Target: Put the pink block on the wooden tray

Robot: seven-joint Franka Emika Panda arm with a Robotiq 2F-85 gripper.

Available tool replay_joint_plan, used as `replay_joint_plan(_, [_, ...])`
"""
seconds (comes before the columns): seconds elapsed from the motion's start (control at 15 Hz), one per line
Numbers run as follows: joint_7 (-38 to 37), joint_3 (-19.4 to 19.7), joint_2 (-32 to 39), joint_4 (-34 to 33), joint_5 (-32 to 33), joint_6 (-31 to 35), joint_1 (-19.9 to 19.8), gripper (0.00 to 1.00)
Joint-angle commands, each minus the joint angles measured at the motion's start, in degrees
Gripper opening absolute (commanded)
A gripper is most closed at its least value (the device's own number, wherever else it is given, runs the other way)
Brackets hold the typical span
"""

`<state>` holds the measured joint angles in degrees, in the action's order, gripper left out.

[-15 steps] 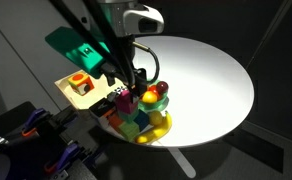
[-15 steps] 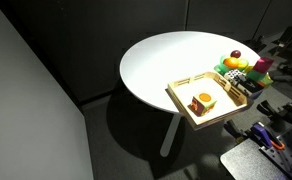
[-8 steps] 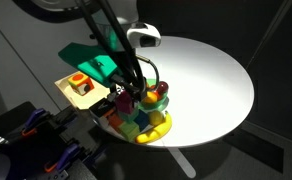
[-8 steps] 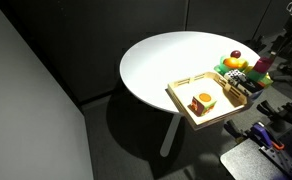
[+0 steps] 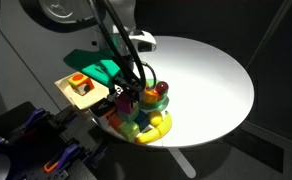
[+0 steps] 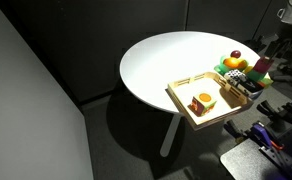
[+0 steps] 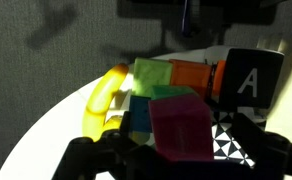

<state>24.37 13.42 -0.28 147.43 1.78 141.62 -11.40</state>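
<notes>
The gripper's open fingers are already on either side of the pink block on top of the pile (image 7: 181,129), so the gripper should go down and close next.
The pink block (image 7: 181,128) fills the middle of the wrist view, lying on top of a pile of coloured blocks. It also shows in both exterior views (image 5: 120,93) (image 6: 260,66). My gripper (image 7: 176,162) is open, its dark jaws low on either side of the block with gaps to it. In an exterior view the gripper (image 5: 126,98) hangs right over the pile. The wooden tray (image 5: 68,93) (image 6: 182,88) lies beside the pile at the table's edge. It holds an orange-red block (image 5: 78,83) (image 6: 201,101).
The pile includes a yellow banana (image 7: 101,95), a green block (image 7: 151,72), an orange block (image 7: 191,72), a blue block (image 7: 136,118) and a black cube marked A (image 7: 254,80). A dark red fruit (image 5: 161,92) is there too. All sit on the round white table (image 5: 206,80) (image 6: 156,60).
My arm has come down over the pile, and the gripper now sits lower, around the pink block. The tray and the blocks have not moved.
</notes>
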Motion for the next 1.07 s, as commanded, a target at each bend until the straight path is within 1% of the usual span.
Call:
replay_joint_plan(0.0, [-0.4,-0.6,1.7,-0.1,1.2,2.1,-0.3,0.95])
replay_joint_plan(0.07, [-0.7,-0.6,2.1,-0.2,1.6,2.5,-0.4,0.74])
replay_joint_plan(0.13, [-0.7,-0.6,2.5,-0.3,1.7,2.8,-0.4,0.71])
replay_joint_plan(0.2, [-0.9,-0.6,2.8,-0.4,1.9,3.0,-0.5,0.70])
replay_joint_plan(0.27, [-1.1,-0.7,3.1,-0.5,2.1,3.0,-0.5,0.62])
replay_joint_plan(0.33, [-1.3,-0.7,3.1,-0.3,2.4,3.1,-0.5,0.52])
replay_joint_plan(0.47, [-2.0,-0.7,2.3,0.4,3.1,3.0,-0.4,0.36])
replay_joint_plan(0.67, [-2.4,-0.8,0.3,1.9,4.2,2.9,-0.3,0.33])
replay_joint_plan(1.0, [-2.7,-1.5,-3.0,4.5,5.2,2.3,0.2,0.33])
